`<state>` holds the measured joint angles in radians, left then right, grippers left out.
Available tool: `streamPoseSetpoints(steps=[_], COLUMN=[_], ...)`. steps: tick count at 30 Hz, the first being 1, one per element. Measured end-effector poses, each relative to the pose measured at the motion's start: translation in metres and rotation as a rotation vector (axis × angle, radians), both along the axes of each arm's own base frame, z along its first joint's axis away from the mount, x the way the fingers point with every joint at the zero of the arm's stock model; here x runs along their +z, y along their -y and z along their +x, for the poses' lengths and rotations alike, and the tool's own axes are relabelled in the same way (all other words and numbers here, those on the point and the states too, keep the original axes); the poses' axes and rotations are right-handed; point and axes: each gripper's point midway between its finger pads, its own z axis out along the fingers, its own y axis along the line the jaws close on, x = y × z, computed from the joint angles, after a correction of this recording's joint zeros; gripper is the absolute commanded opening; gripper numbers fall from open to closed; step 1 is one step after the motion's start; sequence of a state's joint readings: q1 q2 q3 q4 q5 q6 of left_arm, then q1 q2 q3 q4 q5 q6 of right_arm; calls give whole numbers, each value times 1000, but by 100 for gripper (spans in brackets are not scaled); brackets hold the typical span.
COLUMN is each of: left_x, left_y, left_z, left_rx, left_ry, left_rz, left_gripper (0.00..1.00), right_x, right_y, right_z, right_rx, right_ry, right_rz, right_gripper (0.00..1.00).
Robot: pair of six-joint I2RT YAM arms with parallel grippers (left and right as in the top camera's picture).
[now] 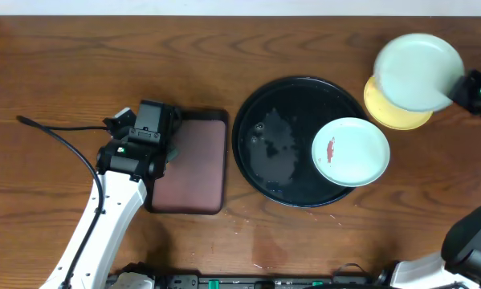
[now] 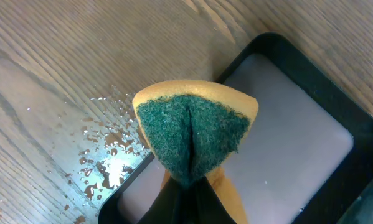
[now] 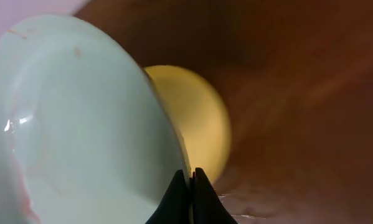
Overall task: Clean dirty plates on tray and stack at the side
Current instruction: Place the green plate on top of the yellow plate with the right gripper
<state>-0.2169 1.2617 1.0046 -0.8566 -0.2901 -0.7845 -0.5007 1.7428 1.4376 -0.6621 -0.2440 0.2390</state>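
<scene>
I will lower my right gripper to stack the plates and let go of the mint plate's rim, because the pale yellow plate [image 1: 394, 115] [image 3: 202, 121] is below the gripper, under the overhanging mint plate.
My right gripper [image 1: 458, 88] is shut on the rim of a pale mint-blue plate [image 1: 417, 71] and holds it above a pale yellow plate [image 1: 394, 115] lying on the table right of the tray. In the right wrist view the mint plate [image 3: 74, 124] fills the left, the jaws [image 3: 190, 180] pinch its edge and the yellow plate [image 3: 202, 121] lies behind. A second mint plate [image 1: 351, 151] with a reddish smear sits on the right part of the black tray [image 1: 260, 120]. My left gripper [image 1: 148, 132] is shut on a yellow-and-green sponge [image 2: 195, 134].
A maroon rectangular tray [image 1: 193, 164] lies left of the black tray, under my left gripper; it also shows in the left wrist view [image 2: 298, 155]. Water drops with brown specks [image 2: 102, 158] lie on the wood beside it. The black tray's surface is wet.
</scene>
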Motion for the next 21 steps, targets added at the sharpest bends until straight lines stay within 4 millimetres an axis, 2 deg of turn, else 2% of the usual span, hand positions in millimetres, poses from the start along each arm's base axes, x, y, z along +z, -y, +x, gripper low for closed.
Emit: streamPoseSetpoints(steps=[3,8,9,11,12,15,21], left_x=[0,0,0,0,0,1,1], left_y=[0,0,0,0,0,0,1], left_z=[0,0,0,0,0,1,3], left_rx=[0,0,0,0,0,0,0], left_ry=[0,0,0,0,1,6,12], left_rz=[0,0,0,0,0,-1,-3], left_gripper=[8,8,7,7,7,7,7], right_x=[-27,-61,-65,-71,-74,-80,-77], right_y=[18,23,22,21,20,13,-26], right_z=[-10,-9,-9,-7,-6,-3,13], right_rx=[-85,-122,-122,-130,-129,-107,40], right_ry=[-54,-111,-116,-123,-127,-140,-99], right_rz=[30,65,68,80,83,92,159], right_gripper=[1,1,5,28,35,44,46])
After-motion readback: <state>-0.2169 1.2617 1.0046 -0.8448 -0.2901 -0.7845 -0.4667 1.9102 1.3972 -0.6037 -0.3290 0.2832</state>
